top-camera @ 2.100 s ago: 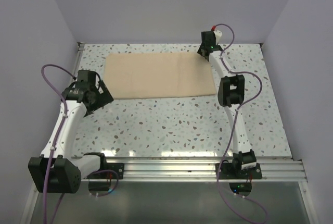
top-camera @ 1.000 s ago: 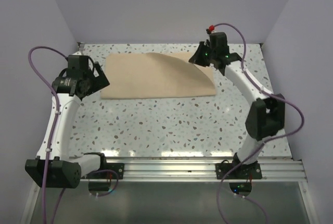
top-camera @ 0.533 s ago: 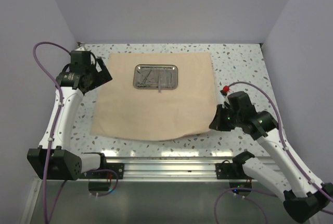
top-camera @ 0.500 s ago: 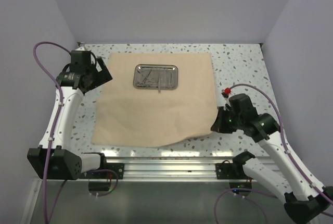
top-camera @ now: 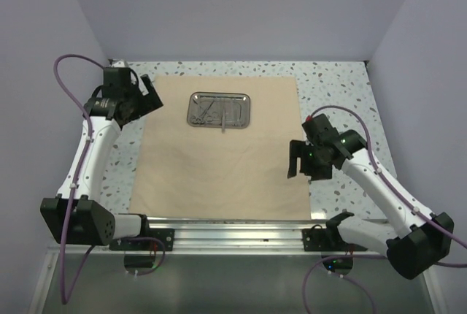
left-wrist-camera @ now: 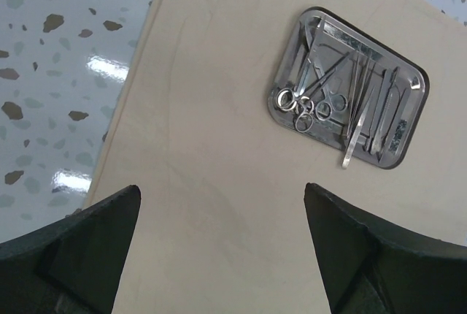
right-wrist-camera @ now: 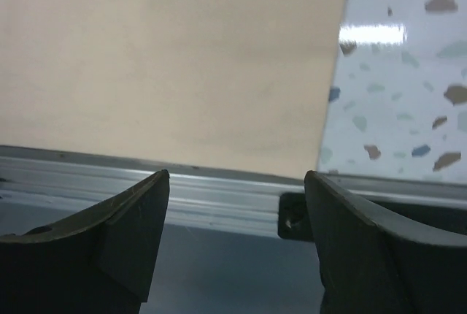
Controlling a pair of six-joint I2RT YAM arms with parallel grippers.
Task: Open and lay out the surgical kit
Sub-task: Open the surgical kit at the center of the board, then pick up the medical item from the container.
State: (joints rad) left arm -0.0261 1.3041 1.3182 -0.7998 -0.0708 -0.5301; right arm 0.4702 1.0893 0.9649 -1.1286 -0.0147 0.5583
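I need to move my right gripper outward and to the left in the top view next, then down around the poking blunt end (top-camera: 223, 129) of the tweezers, which lies outward and below.
The tan wrap sheet (top-camera: 219, 161) lies open and flat on the table, reaching the near rail. The shiny steel tray (top-camera: 220, 108) sits on its far half, with scissors (left-wrist-camera: 310, 102) and tweezers (left-wrist-camera: 357, 128) inside. One pair of tweezers' blunt end pokes over the tray's near rim. My left gripper (top-camera: 149, 95) is open and empty at the sheet's far left corner. The left wrist view shows it above the sheet (left-wrist-camera: 211, 168). My right gripper (top-camera: 299, 162) is open and empty above the sheet's right near part; the right wrist view shows the sheet's near right corner (right-wrist-camera: 219, 73).
The speckled table (top-camera: 350, 109) shows bare strips left and right of the sheet. An aluminium rail (top-camera: 277, 226) runs along the near edge, also in the right wrist view (right-wrist-camera: 219, 197). Grey walls close in on three sides.
The right gripper pulled the sheet's top fold toward the near edge, uncovering the tray, then let go. The sheet now lies flat. The left gripper moved to the far left corner.
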